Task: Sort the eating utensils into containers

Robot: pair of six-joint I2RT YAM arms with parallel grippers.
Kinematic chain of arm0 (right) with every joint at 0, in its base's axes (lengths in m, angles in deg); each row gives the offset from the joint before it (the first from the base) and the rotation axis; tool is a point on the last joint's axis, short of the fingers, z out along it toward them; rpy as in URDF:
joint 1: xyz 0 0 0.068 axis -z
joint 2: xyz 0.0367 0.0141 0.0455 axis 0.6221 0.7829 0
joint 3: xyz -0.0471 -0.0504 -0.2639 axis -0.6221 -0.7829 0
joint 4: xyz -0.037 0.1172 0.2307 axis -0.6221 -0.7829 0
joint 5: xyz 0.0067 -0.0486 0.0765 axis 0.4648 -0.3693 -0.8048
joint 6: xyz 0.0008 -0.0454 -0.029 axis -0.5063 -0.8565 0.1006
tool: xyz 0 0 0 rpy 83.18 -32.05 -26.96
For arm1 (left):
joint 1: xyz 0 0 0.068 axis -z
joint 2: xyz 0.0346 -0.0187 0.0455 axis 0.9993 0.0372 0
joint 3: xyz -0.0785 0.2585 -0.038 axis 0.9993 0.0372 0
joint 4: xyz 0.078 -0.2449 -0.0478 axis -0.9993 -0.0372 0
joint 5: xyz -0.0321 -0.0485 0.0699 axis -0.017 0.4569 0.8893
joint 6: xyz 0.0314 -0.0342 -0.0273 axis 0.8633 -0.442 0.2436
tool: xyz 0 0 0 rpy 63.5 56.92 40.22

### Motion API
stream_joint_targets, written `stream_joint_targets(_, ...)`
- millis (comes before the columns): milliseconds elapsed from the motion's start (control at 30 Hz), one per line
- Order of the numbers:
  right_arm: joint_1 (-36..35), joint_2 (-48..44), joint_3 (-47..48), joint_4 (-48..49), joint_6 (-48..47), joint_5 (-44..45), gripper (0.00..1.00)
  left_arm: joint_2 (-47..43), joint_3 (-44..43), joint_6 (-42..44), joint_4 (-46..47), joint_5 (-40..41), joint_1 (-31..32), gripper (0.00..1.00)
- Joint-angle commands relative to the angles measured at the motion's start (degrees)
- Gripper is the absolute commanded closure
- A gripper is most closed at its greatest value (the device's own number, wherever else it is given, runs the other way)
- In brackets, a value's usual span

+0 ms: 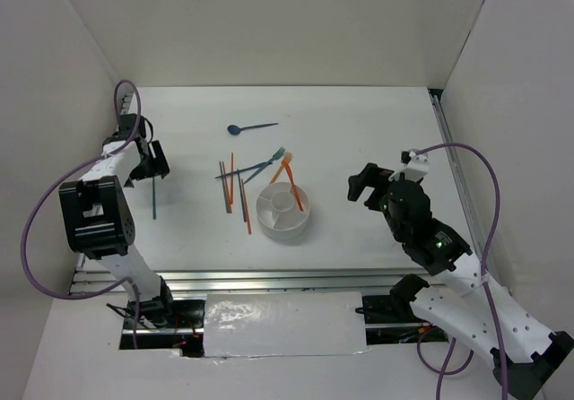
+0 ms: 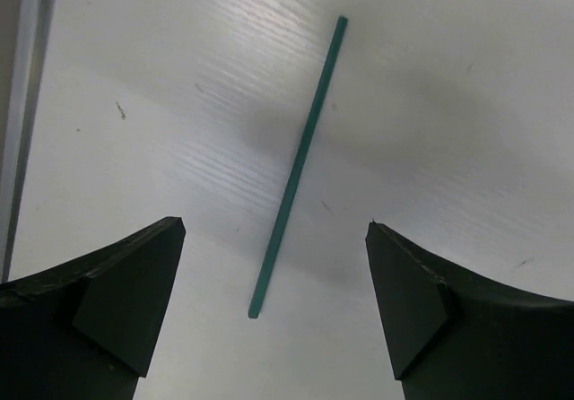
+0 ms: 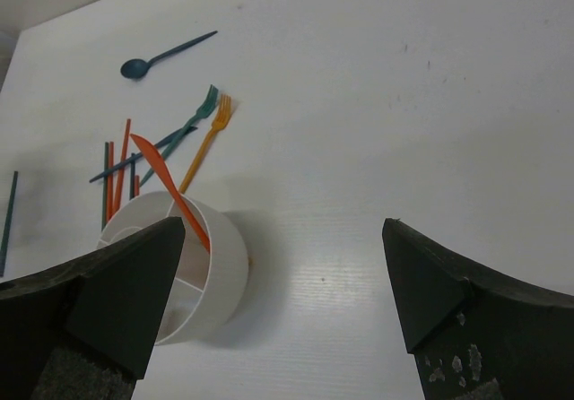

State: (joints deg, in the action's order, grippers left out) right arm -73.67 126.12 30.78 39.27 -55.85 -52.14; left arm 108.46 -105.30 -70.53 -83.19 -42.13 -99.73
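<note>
The lone teal chopstick already runs between my open fingers. I will bring my left gripper down onto the chopstick's middle [image 1: 153, 192] [image 2: 296, 181] and close it there.
A lone dark teal chopstick [image 1: 154, 199] lies on the table at the left. My left gripper [image 1: 149, 161] is open just above its far end; in the left wrist view the chopstick [image 2: 296, 167] runs between the fingers of the left gripper [image 2: 276, 228], untouched. The round white container [image 1: 305, 221] stands mid-table with an orange utensil [image 1: 292, 189] leaning in one compartment. Orange and teal chopsticks [image 1: 231, 186] lie to the left of it; a teal fork [image 1: 267, 162], an orange fork [image 1: 281, 169] and a blue spoon [image 1: 247, 129] lie behind it. My right gripper [image 1: 363, 186] is open and empty to the right of the container [image 3: 229, 265].
White walls close in the table at the back and on both sides. A metal rail [image 1: 269, 281] runs along the near edge. The right wrist view also shows the spoon [image 3: 166, 55], both forks [image 3: 208, 140] and the chopstick group [image 3: 117, 162].
</note>
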Motion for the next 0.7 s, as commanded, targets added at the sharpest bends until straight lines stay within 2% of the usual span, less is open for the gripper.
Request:
stream_joint_targets(0,0.1,0.0,0.8,4.7,-0.8,-0.7,0.0,-1.0,2.0,4.6,-0.4,-4.9,-0.5,0.04)
stream_joint_targets(100,0.2,0.2,1.5,4.3,-1.3,-0.9,0.0,1.2,2.2,4.3,-0.7,-5.4,-0.9,0.09)
stream_joint_targets(233,0.2,-0.5,0.9,4.3,-1.3,-0.9,0.0,2.7,2.6,3.7,0.1,-5.1,-2.2,0.23)
stream_joint_targets(433,0.3,-1.0,0.7,4.2,-0.8,0.5,0.0,4.7,2.5,3.5,0.9,-6.6,-3.7,0.25)
stream_joint_targets(500,0.3,-0.8,1.0,4.3,-1.1,0.1,0.0,6.6,2.4,3.4,1.5,-7.3,-3.9,0.3)
stream_joint_targets(600,0.3,-0.4,1.5,4.1,-1.4,0.2,0.0,8.6,1.4,3.2,2.0,-9.8,-3.9,0.32)
stream_joint_targets(667,0.3,-0.3,1.8,3.6,-1.3,0.5,0.0,9.5,0.9,3.2,2.1,-9.6,-3.8,0.39)
